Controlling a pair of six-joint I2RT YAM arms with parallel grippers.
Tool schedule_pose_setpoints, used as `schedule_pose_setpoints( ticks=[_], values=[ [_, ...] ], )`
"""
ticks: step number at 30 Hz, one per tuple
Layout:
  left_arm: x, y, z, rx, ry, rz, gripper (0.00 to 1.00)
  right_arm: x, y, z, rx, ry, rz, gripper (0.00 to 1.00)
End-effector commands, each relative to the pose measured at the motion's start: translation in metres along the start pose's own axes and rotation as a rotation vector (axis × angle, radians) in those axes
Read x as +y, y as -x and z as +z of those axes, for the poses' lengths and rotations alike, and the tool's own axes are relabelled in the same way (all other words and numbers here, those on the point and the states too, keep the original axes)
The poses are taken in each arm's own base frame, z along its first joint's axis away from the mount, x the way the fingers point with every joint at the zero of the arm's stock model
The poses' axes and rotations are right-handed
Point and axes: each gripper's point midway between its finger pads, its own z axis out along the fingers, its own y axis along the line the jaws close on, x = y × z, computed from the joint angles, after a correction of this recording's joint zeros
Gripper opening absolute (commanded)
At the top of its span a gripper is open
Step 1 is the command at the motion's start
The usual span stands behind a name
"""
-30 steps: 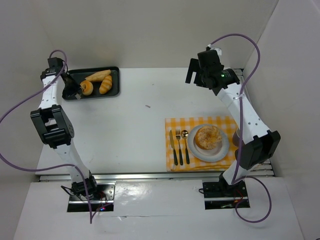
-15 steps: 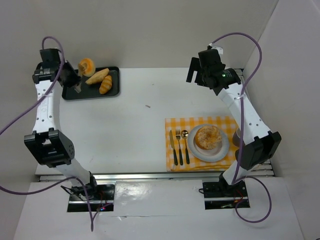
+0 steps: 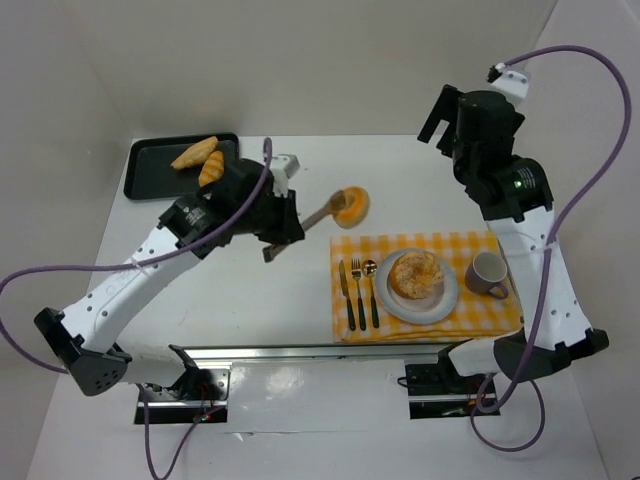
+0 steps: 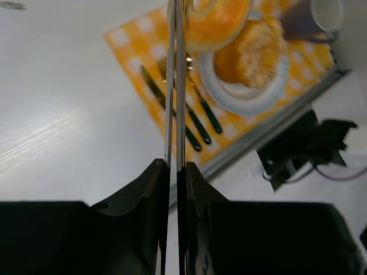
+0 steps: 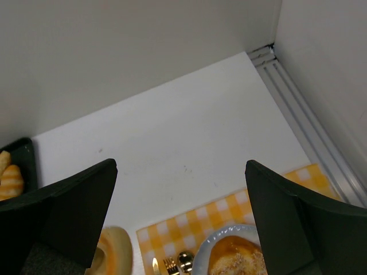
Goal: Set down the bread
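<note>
I will move the ring-shaped bread across with the tongs [image 3: 320, 213] in my left gripper, down over the plate's other bread [image 3: 418, 273], and let it go, because that other bread is below, to the gripper's right in the top view.
My left gripper [image 3: 297, 222] is shut on a pair of metal tongs [image 3: 320, 213]. The tongs pinch a round golden bread [image 3: 350, 207] and hold it in the air over the far left corner of the yellow checked placemat [image 3: 400, 245]. In the left wrist view the tongs [image 4: 174, 86] run up from my left gripper [image 4: 173, 167] to the bread [image 4: 221, 23], above a white plate [image 4: 229, 97]. A sugared bread [image 3: 416, 275] lies on that plate [image 3: 444, 301]. My right gripper [image 5: 181, 166] is open and empty, raised at the far right [image 3: 445, 118].
A black tray [image 3: 150, 160] at the far left holds two long breads [image 3: 195, 153] [image 3: 211, 170]. Knife [image 3: 346, 295], fork [image 3: 358, 290] and spoon [image 3: 371, 290] lie left of the plate. A mug [image 3: 488, 273] stands to its right. White walls enclose the table.
My left arm has swung from the tray to the right, carrying the bread in the tongs to the placemat's corner. My right arm has risen and drawn back, uncovering the mug.
</note>
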Motion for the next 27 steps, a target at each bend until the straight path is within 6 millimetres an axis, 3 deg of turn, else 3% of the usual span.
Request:
schedule_pose_setpoints(
  ticks=[1, 2, 3, 6, 12, 14, 21, 27],
  values=[
    [-0.053, -0.001, -0.019, -0.066, -0.102, 0.028, 0.00, -0.017, 0.030, -0.017, -0.087, -0.050, 0.032, 1.00],
    [-0.062, -0.009, -0.017, -0.048, -0.115, 0.049, 0.00, -0.018, 0.028, -0.017, -0.080, -0.053, 0.027, 1.00],
    [-0.085, -0.015, -0.017, -0.042, -0.170, 0.074, 0.00, -0.021, 0.032, -0.021, -0.092, -0.059, 0.033, 1.00],
    [-0.115, -0.030, 0.002, -0.017, -0.221, 0.099, 0.00, -0.024, 0.036, -0.030, -0.101, -0.046, 0.043, 1.00],
    [-0.155, -0.047, 0.035, -0.035, -0.152, 0.215, 0.00, -0.031, 0.031, -0.036, -0.086, -0.053, 0.041, 1.00],
    [-0.165, -0.042, 0.039, -0.061, -0.163, 0.225, 0.00, -0.033, 0.034, -0.041, -0.090, -0.051, 0.044, 1.00],
    [-0.170, -0.055, 0.065, -0.028, -0.119, 0.283, 0.00, -0.039, 0.032, -0.043, -0.091, -0.071, 0.040, 1.00],
    [-0.174, -0.063, 0.074, -0.004, -0.122, 0.304, 0.00, -0.040, 0.028, -0.043, -0.084, -0.074, 0.034, 1.00]
  ],
)
